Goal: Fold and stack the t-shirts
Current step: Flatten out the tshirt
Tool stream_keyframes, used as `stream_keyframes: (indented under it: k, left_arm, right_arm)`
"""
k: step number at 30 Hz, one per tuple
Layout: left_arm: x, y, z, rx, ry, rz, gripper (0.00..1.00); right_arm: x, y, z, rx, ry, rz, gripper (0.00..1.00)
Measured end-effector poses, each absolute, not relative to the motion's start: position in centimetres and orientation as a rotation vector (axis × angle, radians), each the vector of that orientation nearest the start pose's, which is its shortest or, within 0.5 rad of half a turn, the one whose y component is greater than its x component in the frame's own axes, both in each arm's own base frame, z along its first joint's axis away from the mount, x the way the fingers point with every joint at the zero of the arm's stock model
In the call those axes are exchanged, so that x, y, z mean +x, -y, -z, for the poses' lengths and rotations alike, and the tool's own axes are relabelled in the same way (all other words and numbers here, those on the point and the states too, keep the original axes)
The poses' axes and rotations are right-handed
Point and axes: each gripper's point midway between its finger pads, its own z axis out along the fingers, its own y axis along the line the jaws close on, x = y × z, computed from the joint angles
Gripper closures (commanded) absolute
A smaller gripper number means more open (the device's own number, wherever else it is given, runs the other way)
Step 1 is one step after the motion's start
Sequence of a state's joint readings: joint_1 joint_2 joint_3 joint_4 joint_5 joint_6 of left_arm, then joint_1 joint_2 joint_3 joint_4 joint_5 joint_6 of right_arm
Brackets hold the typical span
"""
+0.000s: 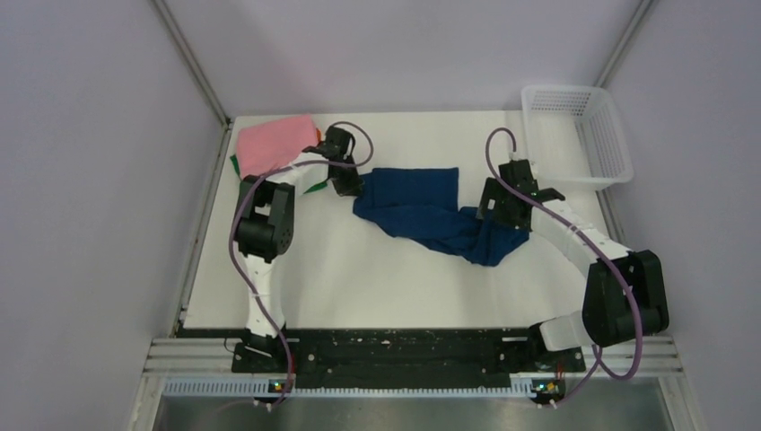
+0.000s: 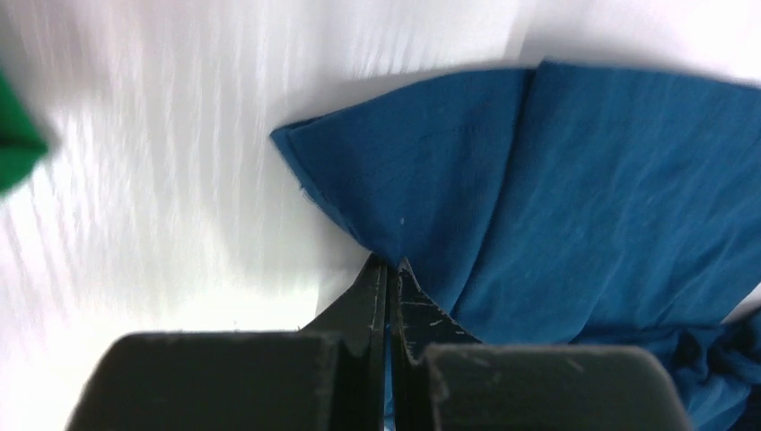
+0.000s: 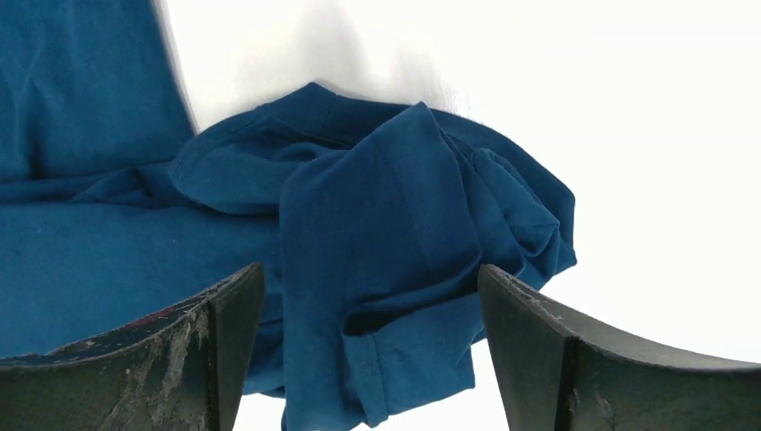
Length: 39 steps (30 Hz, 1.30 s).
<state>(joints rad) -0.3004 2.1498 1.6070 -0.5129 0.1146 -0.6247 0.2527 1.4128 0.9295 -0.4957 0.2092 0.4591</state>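
I need to lower my right gripper's open fingers onto the fold centred between them and close, since the bunched end of the navy t-shirt lies below.
The navy blue t-shirt (image 1: 422, 208) lies crumpled across the middle of the white table, its print hidden. My left gripper (image 1: 348, 186) is shut on the shirt's left edge; in the left wrist view the jaws (image 2: 389, 265) pinch the blue cloth (image 2: 556, 206). My right gripper (image 1: 502, 215) is open over the bunched right end of the shirt (image 3: 395, 242), the cloth lying between the spread fingers (image 3: 229, 305). A folded pink t-shirt (image 1: 274, 144) tops a stack at the far left, with green cloth (image 1: 316, 188) peeking out under it; the green also shows in the left wrist view (image 2: 16, 144).
A white plastic mesh basket (image 1: 574, 135) stands at the far right corner. Grey walls close in the table on three sides. The table's black front rail (image 1: 386, 346) runs between the arm bases.
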Motion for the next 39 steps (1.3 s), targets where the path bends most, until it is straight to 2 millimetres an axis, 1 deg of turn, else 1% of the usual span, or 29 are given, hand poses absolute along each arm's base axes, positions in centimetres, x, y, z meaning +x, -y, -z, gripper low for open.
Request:
stream_keyframes:
  k: [1,3,8,9,10,11,12,14,15,16,18,21,23,25,27,28,29,31,32,35,37,39]
  left_arm:
    - [45.8,18.8,-2.9,-0.394,-2.661,0.454,1.00]
    - [44.4,18.3,-2.9,-0.397,-2.668,0.444,1.00]
    - [38.2,16.2,-2.9,-0.426,-2.723,0.398,1.00]
    - [37.2,15.8,-3.0,-0.435,-2.725,0.392,1.00]
    - [36.2,15.5,-3.3,-0.447,-2.727,0.391,1.00]
    - [35.6,15.3,-3.5,-0.457,-2.725,0.392,1.00]
    - [35.0,15.2,-3.9,-0.464,-2.717,0.396,1.00]
    - [33.8,14.8,-4.7,-0.479,-2.699,0.408,1.00]
    - [33.3,14.7,-5.1,-0.485,-2.693,0.413,1.00]
    - [33.0,14.6,-5.6,-0.488,-2.684,0.418,1.00]
    - [32.7,14.5,-7.1,-0.482,-2.653,0.435,1.00]
    - [32.7,14.4,-9.5,-0.467,-2.594,0.461,1.00]
    - [32.6,14.2,-11.8,-0.455,-2.541,0.472,1.00]
    - [32.9,13.8,-15.0,-0.440,-2.454,0.485,1.00]
    - [33.3,13.3,-18.9,-0.434,-2.348,0.488,1.00]
    - [33.5,12.8,-21.5,-0.433,-2.271,0.489,1.00]
    - [33.6,12.5,-23.5,-0.434,-2.214,0.490,1.00]
    - [33.3,11.4,-28.1,-0.447,-2.087,0.483,1.00]
    - [33.0,10.7,-30.5,-0.455,-2.025,0.480,1.00]
    - [31.5,8.4,-38.3,-0.489,-1.820,0.463,1.00]
    - [30.1,6.9,-42.2,-0.516,-1.702,0.451,1.00]
    - [28.4,5.3,-45.2,-0.545,-1.604,0.437,1.00]
  right_arm:
    - [32.4,-6.5,-8.6,0.343,-2.497,-0.020,0.18]
    - [32.4,-6.6,-8.6,0.345,-2.495,-0.027,0.24]
    - [32.6,-7.3,-8.6,0.331,-2.498,-0.080,0.34]
    - [32.7,-7.6,-8.5,0.327,-2.497,-0.095,0.39]
    - [33.0,-7.8,-8.4,0.322,-2.495,-0.109,0.49]
    - [33.1,-8.0,-8.2,0.313,-2.499,-0.119,0.61]
    - [33.3,-8.2,-7.8,0.306,-2.506,-0.125,0.76]
    - [33.2,-8.3,-6.8,0.296,-2.530,-0.127,0.94]
    - [33.0,-8.3,-6.4,0.295,-2.540,-0.123,1.00]
    - [32.6,-8.2,-6.0,0.297,-2.551,-0.116,1.00]
    - [32.4,-7.9,-6.0,0.302,-2.553,-0.098,1.00]
    - [32.4,-7.3,-7.5,0.307,-2.509,-0.074,1.00]
    - [32.4,-6.8,-9.8,0.307,-2.441,-0.072,1.00]
    - [32.4,-6.4,-13.1,0.305,-2.345,-0.083,1.00]
    - [32.3,-5.9,-17.3,0.306,-2.224,-0.099,1.00]
    - [32.2,-5.5,-20.1,0.307,-2.145,-0.109,1.00]
    - [32.0,-5.3,-22.3,0.309,-2.085,-0.118,1.00]
    - [31.3,-4.6,-27.5,0.315,-1.941,-0.139,1.00]
    - [30.9,-4.3,-29.6,0.317,-1.886,-0.151,1.00]
    - [28.7,-3.5,-36.2,0.310,-1.706,-0.191,1.00]
    - [27.6,-3.1,-38.9,0.302,-1.631,-0.205,1.00]
    - [26.2,-2.7,-41.2,0.294,-1.562,-0.212,1.00]
